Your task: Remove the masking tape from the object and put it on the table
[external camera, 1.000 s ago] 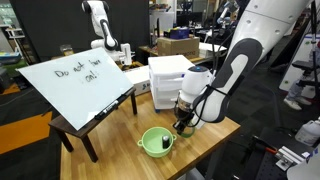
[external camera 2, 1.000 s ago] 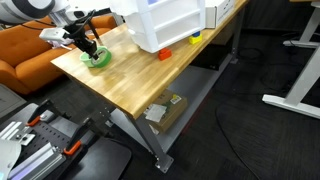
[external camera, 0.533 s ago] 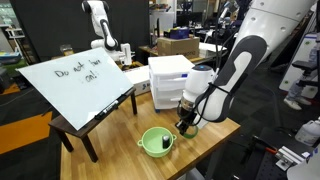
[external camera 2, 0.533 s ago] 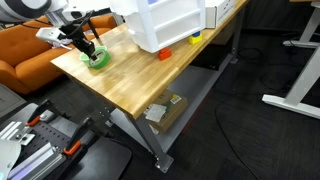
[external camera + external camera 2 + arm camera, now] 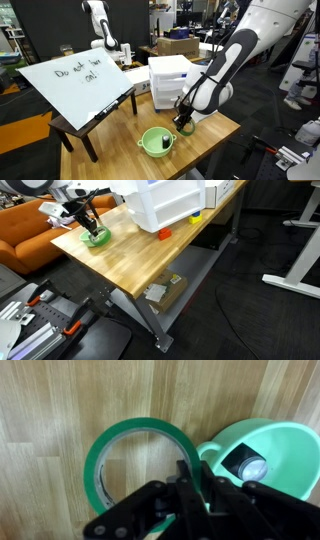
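The ring will next go down with my gripper onto the bare wood beside the green bowl, and my gripper will release its near edge, because that patch of table is clear.
A green masking tape ring (image 5: 95, 465) is gripped by its rim, over the light wooden table (image 5: 50, 400), right beside a green bowl (image 5: 290, 450). My gripper (image 5: 192, 485) is shut on the ring's near edge, one finger inside and one outside. I cannot tell whether the ring touches the wood. A dark object with a pale cap (image 5: 250, 463) lies in the bowl. In both exterior views the gripper (image 5: 184, 122) (image 5: 90, 225) hangs low over the table's corner next to the bowl (image 5: 145, 142) (image 5: 100, 238).
A white drawer unit (image 5: 168, 80) (image 5: 170, 200) stands on the table (image 5: 215, 140) behind the gripper. A small dark table with a slanted whiteboard (image 5: 75, 80) stands beside it. Small coloured items (image 5: 193, 219) lie near the table's edge. An orange sofa (image 5: 25, 230) is behind.
The arm's upper links have moved a little. The gripper has stayed beside the bowl, still shut on the tape, shifting only slightly.
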Motion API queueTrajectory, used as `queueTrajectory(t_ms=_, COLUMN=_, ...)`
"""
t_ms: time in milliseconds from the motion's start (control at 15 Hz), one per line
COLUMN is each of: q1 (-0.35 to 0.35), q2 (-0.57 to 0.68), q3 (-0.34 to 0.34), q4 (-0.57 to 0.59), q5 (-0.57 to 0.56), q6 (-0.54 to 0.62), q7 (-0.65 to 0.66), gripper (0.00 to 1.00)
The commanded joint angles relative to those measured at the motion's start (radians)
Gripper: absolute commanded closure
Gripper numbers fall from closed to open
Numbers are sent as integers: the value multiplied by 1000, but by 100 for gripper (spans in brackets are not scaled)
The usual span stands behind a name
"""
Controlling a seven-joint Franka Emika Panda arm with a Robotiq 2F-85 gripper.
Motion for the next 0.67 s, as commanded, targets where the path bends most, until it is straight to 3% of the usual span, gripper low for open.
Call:
queueTrajectory(t_ms=0, q1=-105, q2=26, q3=104, q4=45, q5=109, q6=-32, q7=-118, gripper=95)
queueTrajectory(t_ms=600, q1=-261, q2=107, q3=235, q4=81, q5=259, q6=-29, q7=-256, gripper=96)
